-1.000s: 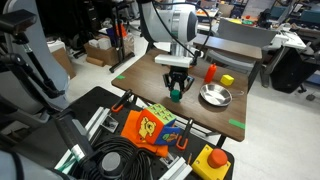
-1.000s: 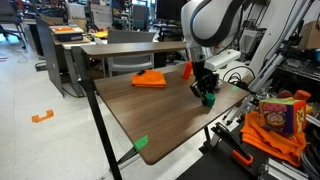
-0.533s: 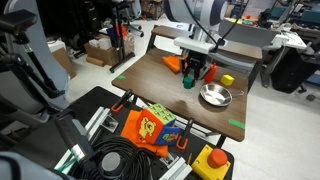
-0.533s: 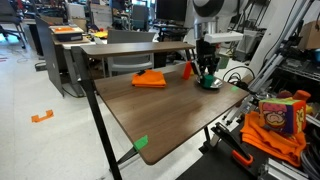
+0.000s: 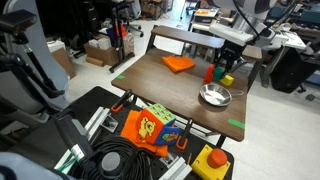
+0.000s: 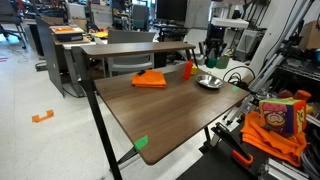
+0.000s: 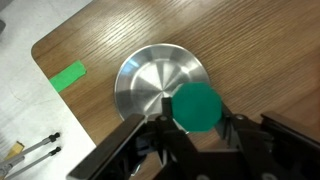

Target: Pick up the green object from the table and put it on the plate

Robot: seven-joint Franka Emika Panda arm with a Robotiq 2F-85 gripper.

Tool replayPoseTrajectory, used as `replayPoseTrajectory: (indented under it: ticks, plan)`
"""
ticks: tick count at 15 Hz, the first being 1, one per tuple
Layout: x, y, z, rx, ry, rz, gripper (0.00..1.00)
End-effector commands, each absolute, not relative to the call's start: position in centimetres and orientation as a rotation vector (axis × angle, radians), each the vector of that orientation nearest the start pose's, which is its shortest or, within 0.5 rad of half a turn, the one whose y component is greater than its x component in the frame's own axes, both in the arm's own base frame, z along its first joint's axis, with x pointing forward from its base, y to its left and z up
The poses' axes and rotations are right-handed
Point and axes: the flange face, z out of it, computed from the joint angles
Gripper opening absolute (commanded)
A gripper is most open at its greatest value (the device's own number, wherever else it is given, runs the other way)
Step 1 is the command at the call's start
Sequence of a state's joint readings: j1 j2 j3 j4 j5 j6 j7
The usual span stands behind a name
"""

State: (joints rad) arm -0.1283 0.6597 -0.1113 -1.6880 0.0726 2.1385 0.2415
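Note:
My gripper moves down toward the plate's middle (image 7: 159, 85) next and releases the dark green cup (image 7: 197, 106) there, because the cup hangs high over the empty silver plate's rim.
My gripper (image 7: 197, 128) is shut on the dark green cup (image 7: 197, 106) and holds it in the air. In the wrist view the cup hangs over the near right rim of the shiny silver pan (image 7: 155, 85). In both exterior views the gripper (image 5: 224, 64) (image 6: 213, 57) is well above the brown table (image 5: 160, 85) (image 6: 150, 110). It hangs over the far side of the pan (image 5: 215, 96) (image 6: 209, 81). The pan holds nothing.
A flat orange piece (image 5: 179, 63) (image 6: 150, 78) lies at the back of the table. A red object (image 5: 209, 72) (image 6: 188, 69) and a small yellow block (image 5: 228, 80) stand behind the pan. Green tape (image 7: 68, 76) marks the table edge.
The gripper has lifted the green cup off the table and carried it up and across, from the table's middle to above the pan.

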Motion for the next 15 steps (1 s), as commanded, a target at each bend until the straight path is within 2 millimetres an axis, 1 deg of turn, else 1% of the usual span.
replayPoseTrajectory:
  ticks: [1,7,11,15]
  plan:
    - [65.3,-15.5,17.8,-3.023,0.904,0.370,0.17]
    - [66.2,-15.5,13.0,-3.028,0.999,0.504,0.17]
    - [66.0,-15.5,10.3,-3.026,1.044,0.614,0.17]
    - [66.2,-16.1,9.2,-3.014,1.088,0.639,0.17]
